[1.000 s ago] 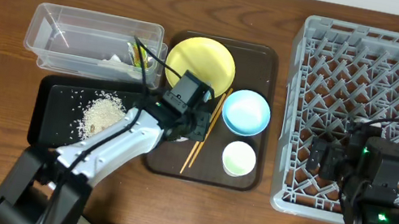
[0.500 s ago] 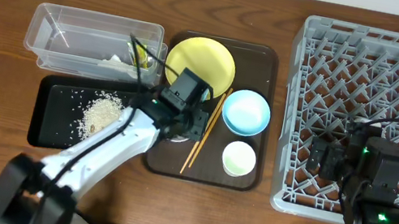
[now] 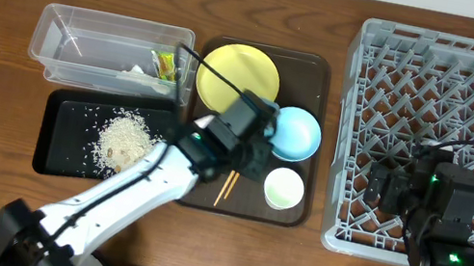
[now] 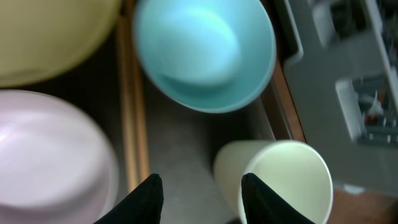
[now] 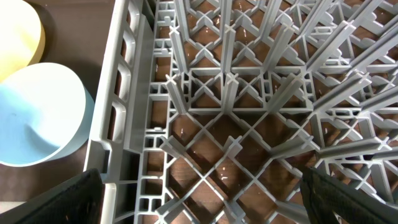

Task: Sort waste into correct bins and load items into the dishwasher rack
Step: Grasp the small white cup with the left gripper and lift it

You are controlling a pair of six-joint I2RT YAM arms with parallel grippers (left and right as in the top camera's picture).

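Note:
Before grabbing the small pale cup (image 3: pixel 284 188), I should lower my left gripper onto the cup's side facing the chopsticks.
My left gripper (image 3: pixel 257 145) is open and empty over the brown tray, among the dishes. In the left wrist view its fingertips (image 4: pixel 202 190) hang above bare tray floor, with the right finger next to the small pale cup (image 4: pixel 280 180). The light blue bowl (image 4: pixel 205 53), yellow plate (image 4: pixel 50 37), white bowl (image 4: pixel 50 155) and chopsticks (image 4: pixel 134 124) lie around it. From overhead I see the plate (image 3: pixel 234 69), blue bowl (image 3: pixel 296 132), cup (image 3: pixel 284 188) and chopstick ends (image 3: pixel 227 188); my arm hides the white bowl. My right gripper (image 5: pixel 205 199) is open and empty above the grey rack (image 3: pixel 461 84).
The clear box (image 3: pixel 86 48) holds the yellow-green wrapper (image 3: pixel 166 64) and white paper scraps (image 3: pixel 135 71). The black tray (image 3: pixel 59 146) holds rice crumbs (image 3: pixel 124 138). The brown tray (image 3: pixel 312 68) sits between the bins and the rack. The rack's grid floor (image 5: pixel 236 124) fills the right wrist view.
My left gripper has moved right, from over the white bowl to a spot between the blue bowl and the cup. The right arm has not moved.

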